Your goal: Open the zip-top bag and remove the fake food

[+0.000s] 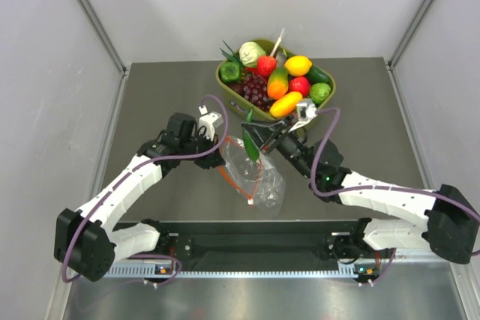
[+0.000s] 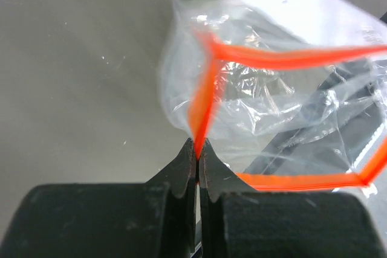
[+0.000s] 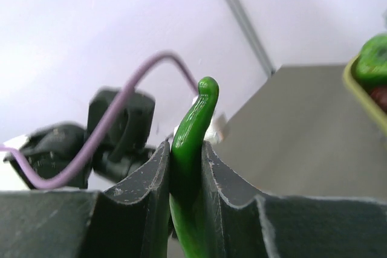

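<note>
Next, my right gripper swings outward to the tub, which already holds toys, and releases the green piece over the round green fruit.
The zip-top bag (image 1: pixel 259 177) hangs above the table between the arms, its orange-red zip strip (image 2: pixel 284 58) pulled into an open loop. My left gripper (image 2: pixel 198 148) is shut on a corner of that strip, seen at the bag's left edge from above (image 1: pixel 223 148). My right gripper (image 3: pixel 186 149) is shut on a small glossy green piece of fake food (image 3: pixel 192 125), held just over the bag's far end (image 1: pixel 251 146). A yellow lemon (image 1: pixel 298 64), a red fruit (image 1: pixel 300 85) and an orange-and-green fruit (image 1: pixel 277 82) lie in the tub.
The olive-green tub (image 1: pixel 328 88) stands at the back centre of the table, heaped with toys including purple grapes (image 1: pixel 255 89) and a pale cabbage (image 1: pixel 251 52). Grey walls close in left and right. A purple cable (image 3: pixel 130 86) and the left arm's wrist (image 1: pixel 180 131) sit close to my right gripper.
</note>
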{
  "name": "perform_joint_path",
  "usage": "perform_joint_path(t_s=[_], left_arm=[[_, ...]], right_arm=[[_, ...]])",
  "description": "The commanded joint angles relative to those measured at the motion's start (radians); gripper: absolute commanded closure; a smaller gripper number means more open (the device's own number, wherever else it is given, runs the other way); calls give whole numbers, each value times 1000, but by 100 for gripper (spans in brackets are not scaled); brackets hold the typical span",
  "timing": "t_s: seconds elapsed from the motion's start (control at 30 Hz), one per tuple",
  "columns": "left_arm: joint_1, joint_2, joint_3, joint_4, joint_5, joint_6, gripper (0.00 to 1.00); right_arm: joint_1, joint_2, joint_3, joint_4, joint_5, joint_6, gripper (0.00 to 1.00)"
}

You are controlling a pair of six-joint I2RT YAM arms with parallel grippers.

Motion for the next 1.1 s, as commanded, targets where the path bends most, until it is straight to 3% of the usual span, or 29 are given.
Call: perform_joint_path(t_s=[0.0, 0.3, 0.67, 1.07], left_arm=[[5, -1, 22, 20, 1, 16, 100], [5, -3, 22, 17, -7, 17, 100], [5, -1, 20, 17, -7, 17, 100], [3, -1, 20, 14, -18, 19, 100]], right_arm=[[-61, -93, 15, 73, 26, -27, 100], [-230, -173, 67, -37, 32, -76, 100], [-448, -1, 109, -18, 111, -73, 100], [-566, 148, 170, -41, 164, -70, 100]])
